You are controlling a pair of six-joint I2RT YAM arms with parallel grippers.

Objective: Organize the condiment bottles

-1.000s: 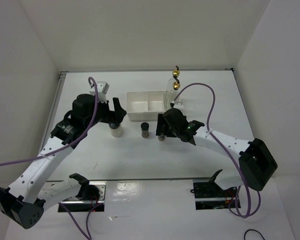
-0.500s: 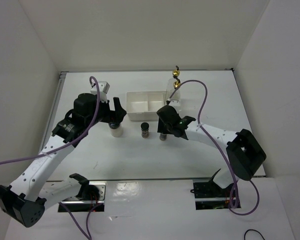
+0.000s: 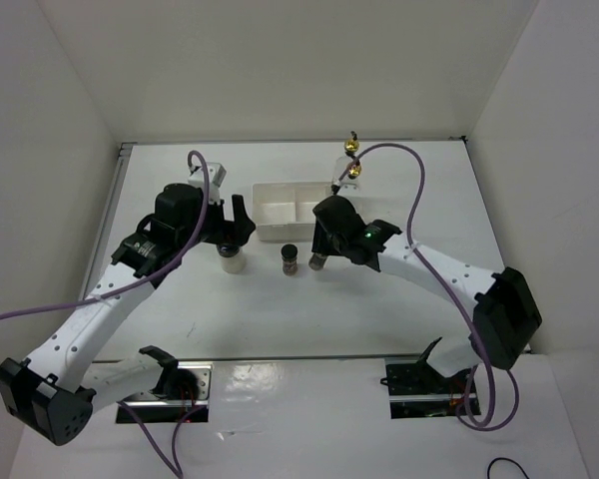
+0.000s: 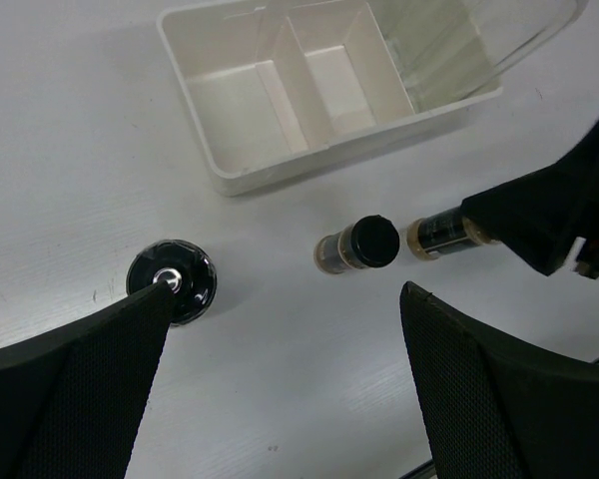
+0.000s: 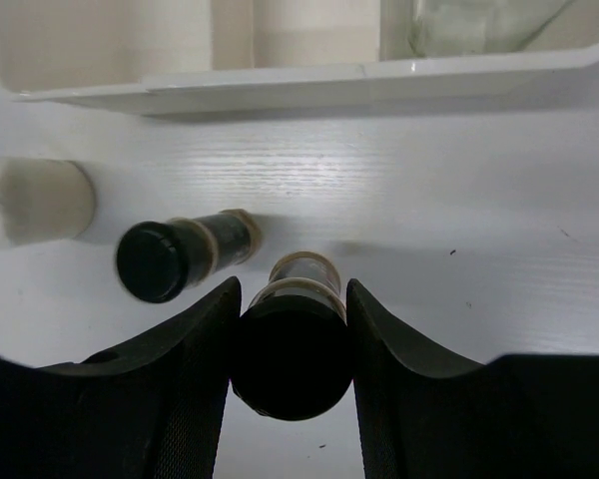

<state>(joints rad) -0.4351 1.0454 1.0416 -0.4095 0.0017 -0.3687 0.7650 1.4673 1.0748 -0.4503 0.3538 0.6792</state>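
Note:
Next, my right gripper lifts, carries the small dark jar outward over the tray's middle compartment [image 3: 304, 208] [image 5: 314, 30], then lowers and releases it there, since that compartment is empty.
My right gripper [image 5: 292, 334] is shut on the black cap of a small dark jar [image 5: 301, 279], its fingers [image 5: 195, 349] pressing in from both sides; from above this gripper [image 3: 320, 254] sits just in front of the white tray [image 3: 270, 212]. A second small dark jar [image 3: 290, 258] stands just to its left on the table. Further left is the squat whitish jar [image 3: 231, 258] with a black cap [image 4: 172, 284], and my left gripper [image 3: 230, 232] hangs open above it. Two tall clear bottles with gold spouts [image 3: 351, 170] stand at the tray's right end.
The tray [image 4: 230, 175] is divided, and its left and middle compartments [image 4: 242, 105] show nothing inside. White enclosure walls rise round the table on three sides. A purple cable [image 3: 415, 205] arches over my right arm.
My right gripper has gone from open to shut on the small dark jar's cap and has shifted slightly toward the tray. The left arm has crept a little further from its base, still open.

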